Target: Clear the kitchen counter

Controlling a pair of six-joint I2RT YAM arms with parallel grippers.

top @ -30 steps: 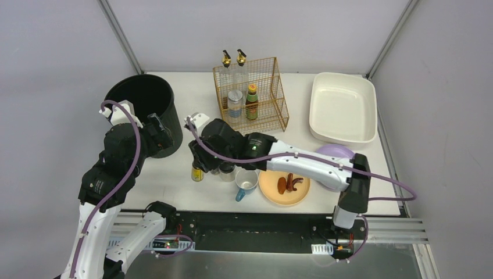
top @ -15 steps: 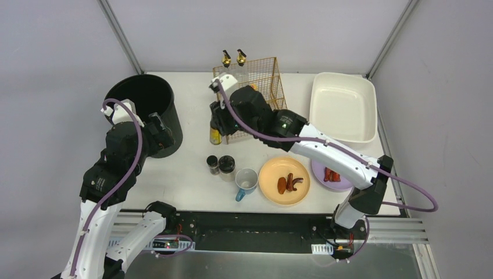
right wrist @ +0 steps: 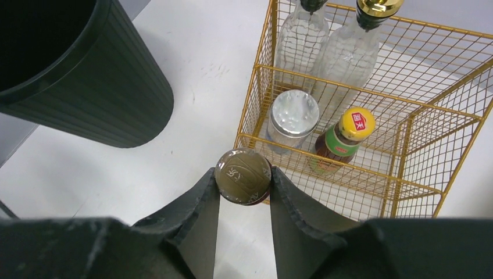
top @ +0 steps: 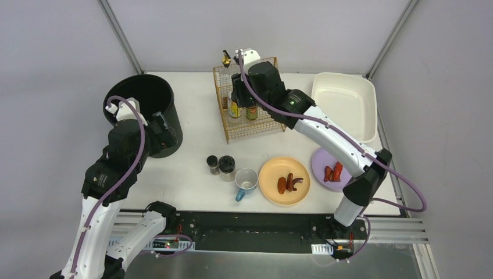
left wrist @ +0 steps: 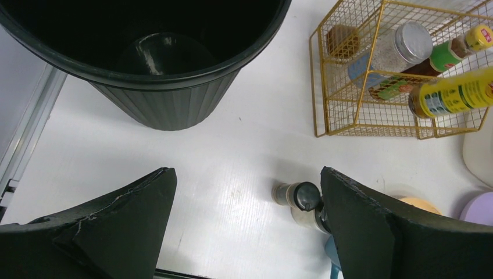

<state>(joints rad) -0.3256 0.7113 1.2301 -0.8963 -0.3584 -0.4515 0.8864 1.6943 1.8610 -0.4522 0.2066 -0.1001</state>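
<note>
Next, my right gripper lowers the bottle into the rack's front corner nearest the bin and releases the bottle's brown cap [right wrist: 242, 176], because that corner stands empty.
The white kitchen counter [top: 186, 157] holds two small shakers [top: 220, 165], a blue mug [top: 246, 181], an orange plate [top: 273, 174] with sausages and a purple plate [top: 321, 160] with sausage pieces. My right gripper [top: 237, 93] is shut on a yellow-labelled bottle [top: 234, 108] by its brown cap [right wrist: 242, 176], holding it over the front left part of the gold wire rack [top: 256, 125]. The bottle also shows in the left wrist view [left wrist: 453, 93]. My left gripper [left wrist: 247, 174] is open and empty, above the counter beside the black bin [top: 139, 104].
The rack [right wrist: 407, 151] holds two clear pourer bottles [right wrist: 343, 52], a silver-lidded jar [right wrist: 295, 113] and a yellow-capped sauce bottle [right wrist: 349, 131]. A cream tub [top: 343, 104] stands at the back right. The shakers [left wrist: 299, 197] lie near my left gripper's right finger.
My right gripper has lifted the yellow-labelled bottle from beside the shakers and carried it back to above the rack. The left arm has barely moved.
</note>
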